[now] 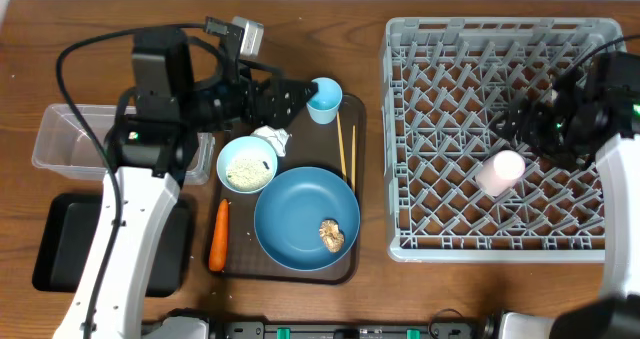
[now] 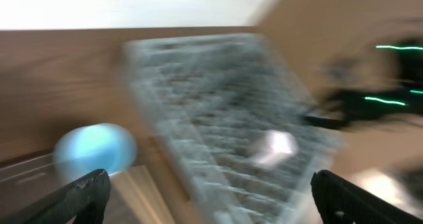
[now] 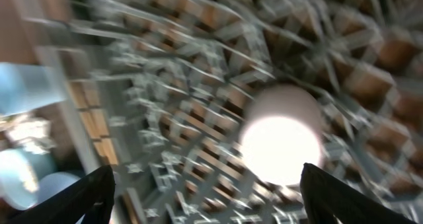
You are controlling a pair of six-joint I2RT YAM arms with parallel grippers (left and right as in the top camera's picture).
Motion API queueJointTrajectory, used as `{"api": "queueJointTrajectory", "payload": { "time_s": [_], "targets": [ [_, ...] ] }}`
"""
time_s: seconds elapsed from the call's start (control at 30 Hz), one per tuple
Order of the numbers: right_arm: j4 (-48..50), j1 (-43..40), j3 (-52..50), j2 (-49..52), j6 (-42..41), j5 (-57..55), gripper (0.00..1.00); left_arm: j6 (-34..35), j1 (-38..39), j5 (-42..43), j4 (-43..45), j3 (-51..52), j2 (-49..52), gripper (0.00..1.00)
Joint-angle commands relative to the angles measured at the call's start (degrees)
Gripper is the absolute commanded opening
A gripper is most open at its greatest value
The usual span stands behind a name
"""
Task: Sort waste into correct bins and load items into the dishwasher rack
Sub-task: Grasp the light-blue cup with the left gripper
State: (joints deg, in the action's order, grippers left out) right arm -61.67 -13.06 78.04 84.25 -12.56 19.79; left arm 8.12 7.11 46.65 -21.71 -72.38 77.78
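Note:
My left gripper lowers beside the light-blue cup next, its fingers over the cup's rim on the tissue side (image 1: pixel 312 99) (image 2: pixel 69 159), since the cup's opening faces up.
The grey dishwasher rack (image 1: pixel 400 244) stands at the right, with the pink cup (image 1: pixel 500 171) lying in it. My right gripper (image 1: pixel 520 124) is open and empty just above and behind the cup, which also shows in the right wrist view (image 3: pixel 281 138) between my fingers (image 3: pixel 208 197). My left gripper (image 1: pixel 290 97) is open and points at the light-blue cup (image 1: pixel 323 99), which shows blurred in the left wrist view (image 2: pixel 92 148). The light-blue bowl (image 1: pixel 221 169) holds rice (image 1: pixel 247 169). The blue plate (image 1: pixel 295 214) carries a brownish lump (image 1: pixel 332 235). The chopsticks (image 1: pixel 345 149), tissue (image 1: pixel 272 137) and carrot (image 1: pixel 218 234) lie nearby. The snack wrapper is out of view.
The dishes sit on a dark-brown serving tray (image 1: pixel 240 254) at the centre. A clear tub (image 1: pixel 75 137) and a black tray (image 1: pixel 70 249) sit at the far left, partly under my left arm. Both wrist views are motion-blurred.

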Motion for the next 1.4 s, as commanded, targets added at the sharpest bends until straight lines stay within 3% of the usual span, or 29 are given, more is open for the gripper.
{"api": "queueJointTrajectory", "payload": {
  "time_s": [0.0, 0.07, 0.23, 0.57, 0.8, 0.97, 1.37],
  "targets": [
    [2.03, 2.32, 1.77, -5.18, 3.02, 7.28, 0.83, -1.9, 1.84, -21.79, -0.07, -0.96, 4.96, 0.98],
    [3.17, 3.15, 1.77, -6.84, 2.99, 7.28, 0.84, -3.65, 2.97, -23.43, 1.88, -0.96, 9.25, 1.0],
    [2.91, 5.27, 1.77, -8.46, 3.02, 7.23, 0.85, -3.72, 4.13, -24.24, 7.37, -0.98, 20.72, 0.8],
    [1.11, 6.27, 1.73, -8.15, 3.02, 6.95, 0.85, -1.6, 4.74, -23.37, 10.84, -0.98, 32.48, 0.75],
    [1.22, 6.27, 1.73, -8.15, 2.99, 5.92, 0.85, -1.62, 4.87, -25.55, 8.68, -0.96, 33.44, 0.45],
    [1.18, 6.27, 1.73, -8.17, 2.97, 5.92, 0.85, -1.6, 4.94, -25.73, 9.99, -0.96, 33.44, 0.39],
    [0.11, 6.27, 1.73, -8.17, 2.99, 5.92, 0.84, 0.76, 9.07, -30.01, 11.13, -0.74, 33.46, 0.38]
  ]
}}
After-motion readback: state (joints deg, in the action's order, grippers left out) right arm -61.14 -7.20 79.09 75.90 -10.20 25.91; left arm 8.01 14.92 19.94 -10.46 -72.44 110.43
